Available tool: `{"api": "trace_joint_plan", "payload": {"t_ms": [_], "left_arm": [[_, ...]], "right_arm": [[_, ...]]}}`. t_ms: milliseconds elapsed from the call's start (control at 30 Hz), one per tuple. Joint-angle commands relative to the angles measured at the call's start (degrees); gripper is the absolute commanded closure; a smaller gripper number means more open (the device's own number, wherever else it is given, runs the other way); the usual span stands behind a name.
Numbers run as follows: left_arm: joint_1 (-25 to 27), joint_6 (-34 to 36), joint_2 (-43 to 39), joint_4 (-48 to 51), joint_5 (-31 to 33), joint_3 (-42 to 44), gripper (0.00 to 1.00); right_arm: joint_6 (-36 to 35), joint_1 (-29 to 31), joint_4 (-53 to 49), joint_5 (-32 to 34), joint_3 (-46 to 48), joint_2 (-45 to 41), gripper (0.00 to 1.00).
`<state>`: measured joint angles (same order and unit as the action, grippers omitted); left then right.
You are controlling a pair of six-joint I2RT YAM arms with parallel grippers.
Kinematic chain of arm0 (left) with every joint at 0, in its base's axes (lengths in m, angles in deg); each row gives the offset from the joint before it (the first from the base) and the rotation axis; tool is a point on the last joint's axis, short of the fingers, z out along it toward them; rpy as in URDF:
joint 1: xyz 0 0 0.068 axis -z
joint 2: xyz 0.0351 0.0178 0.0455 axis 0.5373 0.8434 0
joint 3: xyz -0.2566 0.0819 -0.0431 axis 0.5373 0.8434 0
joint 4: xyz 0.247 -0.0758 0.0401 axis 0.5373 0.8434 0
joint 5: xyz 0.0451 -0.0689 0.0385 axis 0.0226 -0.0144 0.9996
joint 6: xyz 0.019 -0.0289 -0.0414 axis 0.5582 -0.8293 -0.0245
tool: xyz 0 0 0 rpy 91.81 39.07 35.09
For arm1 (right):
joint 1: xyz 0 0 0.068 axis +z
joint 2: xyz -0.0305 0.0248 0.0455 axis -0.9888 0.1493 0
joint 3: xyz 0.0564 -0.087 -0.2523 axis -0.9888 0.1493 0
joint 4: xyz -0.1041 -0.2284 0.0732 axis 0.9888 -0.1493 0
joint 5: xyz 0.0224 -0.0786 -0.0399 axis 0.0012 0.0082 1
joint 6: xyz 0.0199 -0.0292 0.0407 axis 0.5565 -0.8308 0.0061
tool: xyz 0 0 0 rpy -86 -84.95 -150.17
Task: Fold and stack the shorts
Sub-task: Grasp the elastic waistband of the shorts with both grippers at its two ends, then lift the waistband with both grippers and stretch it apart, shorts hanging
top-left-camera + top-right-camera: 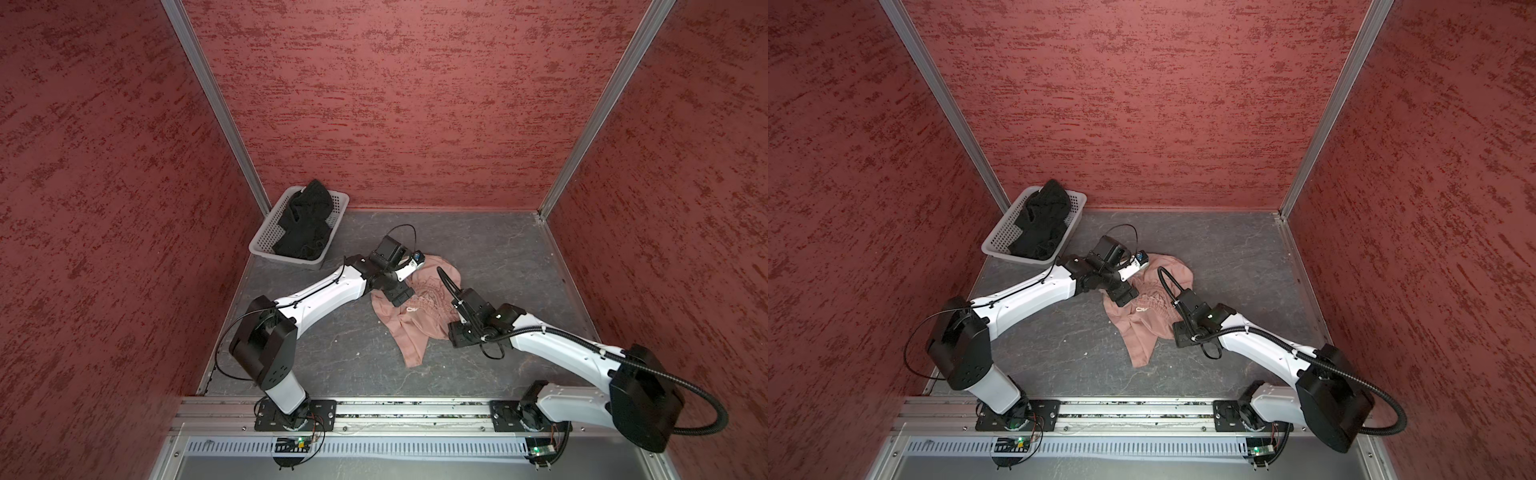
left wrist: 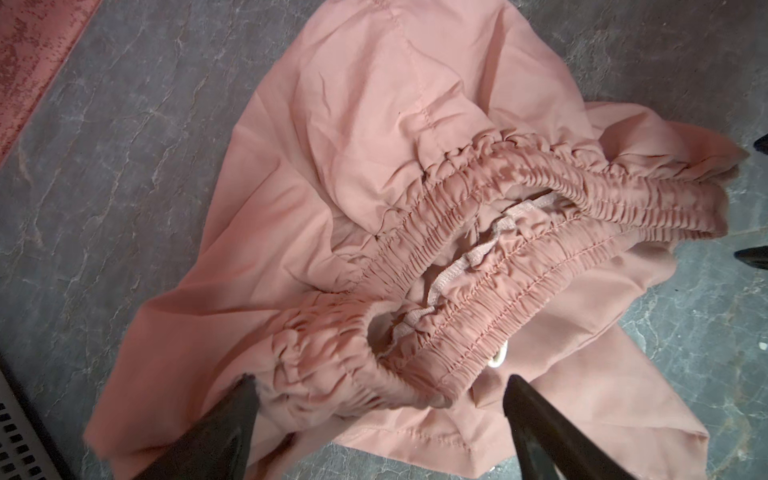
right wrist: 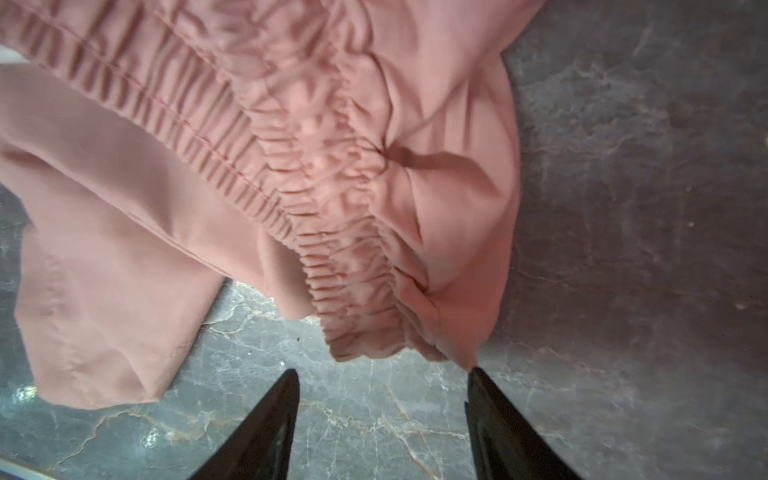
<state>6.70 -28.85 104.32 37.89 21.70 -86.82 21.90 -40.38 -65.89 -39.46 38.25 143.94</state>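
The bunched end of the waistband is already between my left gripper's open fingers, so I should lower that gripper slightly outward onto the gathered cloth and close it.
The dusty pink shorts (image 1: 415, 328) (image 1: 1142, 332) lie crumpled in the middle of the dark table, with the gathered waistband (image 2: 519, 232) (image 3: 332, 232) on top. My left gripper (image 1: 403, 298) (image 2: 380, 380) is open, with its fingers on either side of one bunched end of the waistband. At the other end of the waistband my right gripper (image 1: 456, 334) (image 3: 383, 373) is open over bare table. One of its fingertips (image 3: 473, 374) touches the cloth edge. The black shorts (image 1: 305, 224) (image 1: 1040, 224) are heaped in the basket.
The white perforated basket (image 1: 266, 232) (image 1: 998, 237) stands at the back left corner against the red wall. Red textured walls close in three sides. An aluminium rail (image 1: 415, 409) with both arm bases runs along the front edge.
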Motion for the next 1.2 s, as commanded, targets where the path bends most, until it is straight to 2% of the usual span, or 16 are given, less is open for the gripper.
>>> {"api": "trace_joint_plan", "payload": {"t_ms": [0, 67, 167, 267, 433, 567, 700, 867, 1167], "left_arm": [[0.00, -0.73, 1.42, -3.94, -0.71, 0.12, 0.13], [0.00, -1.05, 2.13, -4.87, -0.33, 0.13, 0.16], [-0.02, -1.11, 3.42, -5.19, 0.10, -0.25, 0.28], [-0.08, -1.23, 4.83, -5.12, 0.69, -0.61, 0.38], [-0.24, -2.25, 6.05, -4.27, 1.89, -0.95, 0.66], [-1.01, -3.74, 4.90, -4.22, 2.31, -1.07, 0.78], [-1.43, -4.81, 3.11, -4.20, 1.91, -1.49, 0.80], [-2.24, -6.73, 1.11, -4.45, 1.85, -1.06, 0.88], [-3.17, -11.05, -2.52, -6.59, -0.46, 0.56, 0.92]], "right_arm": [[3.63, -0.08, 9.06, 3.77, 2.78, -1.70, 0.37], [4.35, -0.08, 11.66, 3.62, 3.62, -1.26, 0.37], [4.94, -0.08, 15.45, 1.41, 4.03, -1.25, 0.38], [5.32, -0.08, 17.42, 2.12, 4.77, -0.75, 0.40], [4.99, -0.08, 14.11, 5.24, 4.36, 3.53, 0.49], [4.47, -0.08, 11.32, 6.66, 2.58, 5.61, 0.49], [3.06, 1.29, 12.20, 4.44, 0.65, 2.84, 0.48], [4.54, 1.77, 18.26, 4.65, 4.65, -2.82, 0.47], [5.13, 4.12, 21.08, 6.66, 5.27, 5.88, 0.44]]}}
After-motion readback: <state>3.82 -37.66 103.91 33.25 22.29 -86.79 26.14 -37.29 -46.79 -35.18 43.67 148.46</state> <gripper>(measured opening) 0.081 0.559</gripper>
